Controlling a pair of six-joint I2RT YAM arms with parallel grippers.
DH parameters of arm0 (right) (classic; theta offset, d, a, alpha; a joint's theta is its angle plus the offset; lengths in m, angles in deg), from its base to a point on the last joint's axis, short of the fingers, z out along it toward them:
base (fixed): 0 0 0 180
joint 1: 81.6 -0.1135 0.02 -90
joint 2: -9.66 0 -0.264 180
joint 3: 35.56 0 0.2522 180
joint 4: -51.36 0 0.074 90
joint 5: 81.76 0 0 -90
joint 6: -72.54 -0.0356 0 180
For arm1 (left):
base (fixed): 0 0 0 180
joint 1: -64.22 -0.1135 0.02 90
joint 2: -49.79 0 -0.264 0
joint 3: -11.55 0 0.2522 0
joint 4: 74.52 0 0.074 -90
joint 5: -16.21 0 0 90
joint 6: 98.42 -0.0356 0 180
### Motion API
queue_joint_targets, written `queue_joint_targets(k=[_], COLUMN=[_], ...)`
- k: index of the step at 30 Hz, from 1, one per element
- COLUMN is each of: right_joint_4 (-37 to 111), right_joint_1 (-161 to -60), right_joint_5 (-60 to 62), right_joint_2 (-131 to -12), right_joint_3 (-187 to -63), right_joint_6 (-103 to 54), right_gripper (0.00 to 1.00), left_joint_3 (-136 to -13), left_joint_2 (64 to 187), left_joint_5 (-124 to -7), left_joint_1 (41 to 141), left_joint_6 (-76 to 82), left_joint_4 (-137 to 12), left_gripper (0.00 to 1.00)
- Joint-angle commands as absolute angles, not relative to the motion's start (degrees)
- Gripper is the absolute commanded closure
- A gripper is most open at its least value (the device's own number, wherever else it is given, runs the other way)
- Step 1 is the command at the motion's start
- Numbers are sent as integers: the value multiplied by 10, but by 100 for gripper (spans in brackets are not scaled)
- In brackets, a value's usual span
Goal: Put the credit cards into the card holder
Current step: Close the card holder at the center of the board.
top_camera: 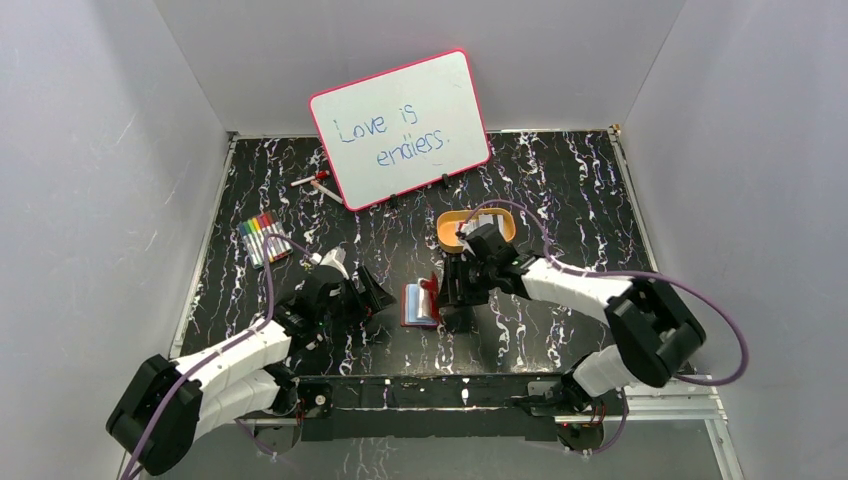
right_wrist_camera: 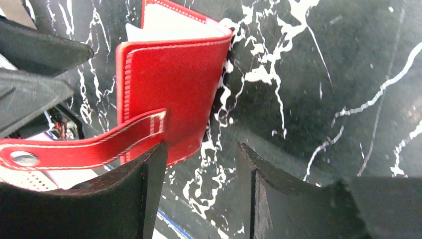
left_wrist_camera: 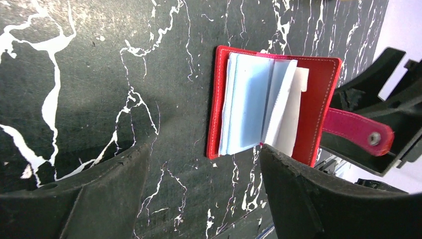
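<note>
The red cover stands raised, so it folds over next as my right gripper pushes to the left in the top view and closes on the holder's spine.
The red card holder lies open on the black marbled table between both grippers, its pale blue pockets facing up. A white card pokes out of the pockets against the right cover. My left gripper hovers just left of the holder, open and empty. On the holder's right side is my right gripper, open with only table between its fingers. The holder's snap tab drapes over the right gripper's left finger, and the red cover stands raised against it. Whitish credit cards sit in the tray behind.
A yellow-orange oval tray stands just behind the right gripper. The pink-framed whiteboard leans at the back. A pack of coloured markers lies at the left, and a loose marker lies near the board.
</note>
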State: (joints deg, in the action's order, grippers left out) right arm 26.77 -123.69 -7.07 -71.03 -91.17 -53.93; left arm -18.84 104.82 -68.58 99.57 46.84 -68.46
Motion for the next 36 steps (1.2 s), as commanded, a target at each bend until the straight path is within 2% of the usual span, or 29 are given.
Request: queue_joint_targets(k=[1,12,18,21,25,33,36], right_joint_4=[325,356,334,336,347,371,386], right_joint_1=[-1248,-1266,-1272,-1274,-1279,-1284,-1284], right_joint_5=[-91,-98,-90,-92,-98,-104,-103], right_joint_2=[-769,-847,-889,-902,-920,-918,-901], right_joint_3=[-966,-984,-1004,-1005,-1003,-999,-995], right_joint_6=[-539,-570,-567,-567,-570,-583,-584], right_gripper=[38,33,37,45,67,98,100], left_joint_3=[-203,-193,-199,-208,-209,-244,-258], left_joint_2=[1073,1064,955,898,866,996,1052], left_joint_5=[-656,-675,-783,-824,-834,-700,-655], left_joint_1=[993,994,994,994,994,995,1002], left_joint_6=[471,473,489,485,467,393,378], left_joint_4=[-723,-719,-614,-568,-578,-659,-678], left_gripper=[22,24,27,28,28,25,25])
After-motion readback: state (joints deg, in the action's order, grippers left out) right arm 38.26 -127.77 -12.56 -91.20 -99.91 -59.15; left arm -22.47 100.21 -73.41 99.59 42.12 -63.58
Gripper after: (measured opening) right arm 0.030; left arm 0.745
